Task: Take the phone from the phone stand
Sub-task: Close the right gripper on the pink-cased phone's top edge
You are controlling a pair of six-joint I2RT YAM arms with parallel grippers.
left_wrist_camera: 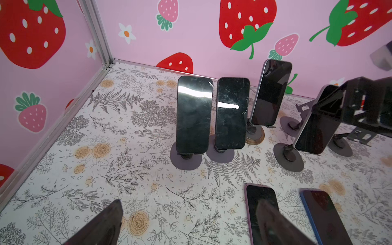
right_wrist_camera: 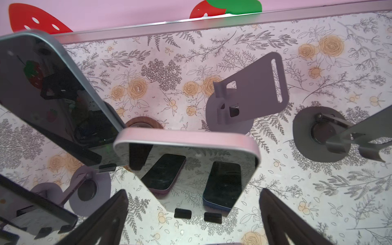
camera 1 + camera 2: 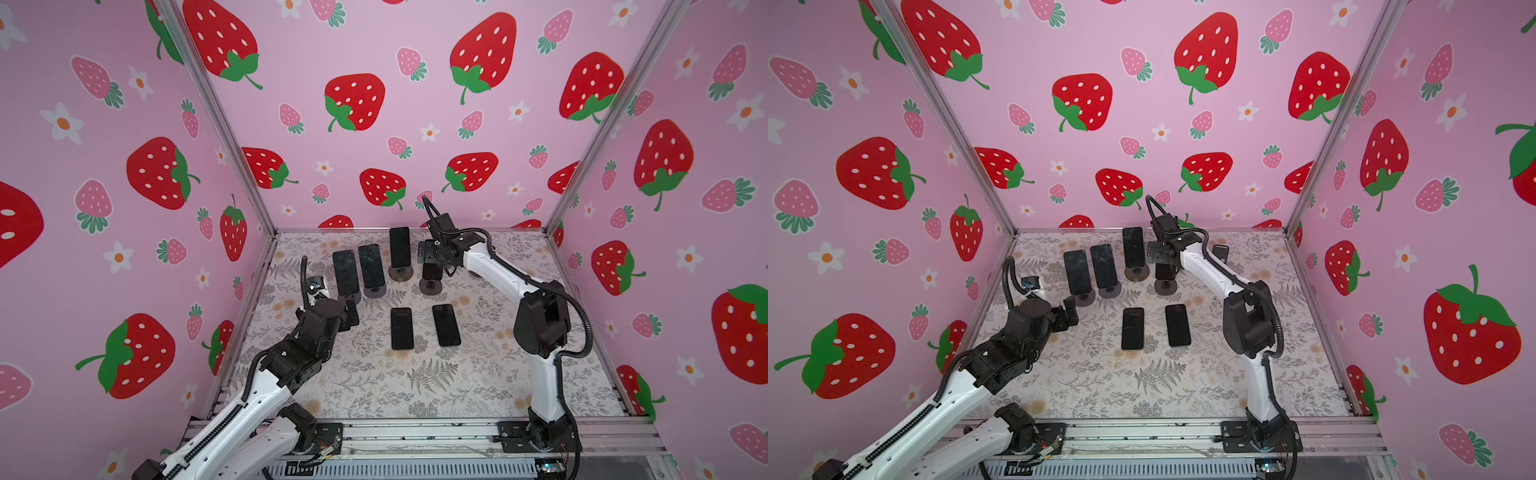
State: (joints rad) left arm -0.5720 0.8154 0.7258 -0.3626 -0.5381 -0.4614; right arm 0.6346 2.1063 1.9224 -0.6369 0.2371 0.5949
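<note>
I will next move my right gripper down over the phone's upper end [image 2: 188,139] to close on the phone's long edges, because the open fingers are wider apart than the phone's pinkish rim.
A phone [image 2: 191,148] with a pinkish rim leans on a phone stand [image 3: 430,287] at mid-back of the table. My right gripper [image 2: 193,191] hangs over the phone's upper end. It is open, a finger [image 2: 106,218] out to either side, and nothing is gripped. In both top views the right gripper [image 3: 432,264] [image 3: 1165,266] hides most of that phone. In the left wrist view the same phone [image 1: 311,129] shows from the side. My left gripper [image 1: 189,202] [image 3: 351,316] is open and empty, low over the table's left part.
Three more phones lean on stands [image 3: 345,272] [image 3: 371,266] [image 3: 400,247] in a row to the left. Two phones lie flat [image 3: 402,328] [image 3: 446,325] mid-table. Empty stands [image 2: 250,91] [image 2: 318,131] are at the back right. Pink walls close in three sides.
</note>
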